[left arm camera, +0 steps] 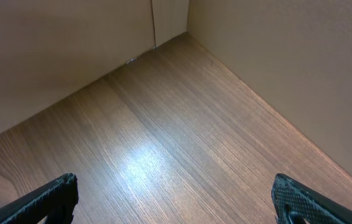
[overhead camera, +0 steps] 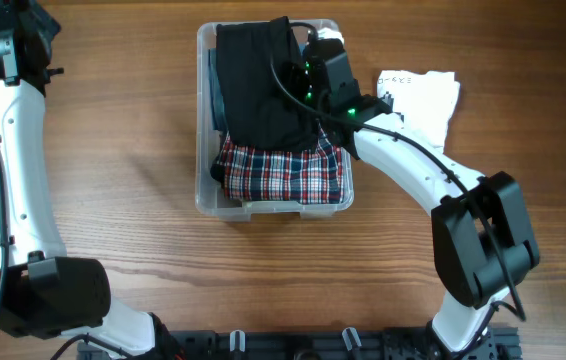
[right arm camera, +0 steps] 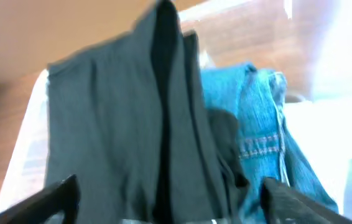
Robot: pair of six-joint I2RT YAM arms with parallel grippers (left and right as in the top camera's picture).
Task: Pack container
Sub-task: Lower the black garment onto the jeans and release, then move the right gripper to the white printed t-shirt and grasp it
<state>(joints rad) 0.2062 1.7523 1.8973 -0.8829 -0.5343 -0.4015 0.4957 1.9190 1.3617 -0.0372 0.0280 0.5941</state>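
Note:
My right gripper moves off the container (overhead camera: 204,190) and down onto the white garment's farther edge (overhead camera: 448,103) next, which lies unpacked to the gripper's right in the overhead view.
The clear container (overhead camera: 204,190) stands at the middle of the table in the overhead view. A folded black garment (overhead camera: 258,85) lies on top in it, a red plaid garment (overhead camera: 283,175) fills its near end, and blue denim (overhead camera: 215,95) shows along its left wall. My right gripper (overhead camera: 303,78) hovers over the container's right side. In the right wrist view the right gripper (right arm camera: 173,193) is open, its fingers wide apart above the black garment (right arm camera: 114,124), with blue denim (right arm camera: 257,118) beside it. My left gripper (left arm camera: 175,190) is open over bare wood.
A white sheet or cloth (overhead camera: 425,95) lies on the table just right of the container, under the right arm. The left arm (overhead camera: 3,150) stands along the table's left edge. Beige walls (left arm camera: 275,68) meet in a corner beyond the left gripper.

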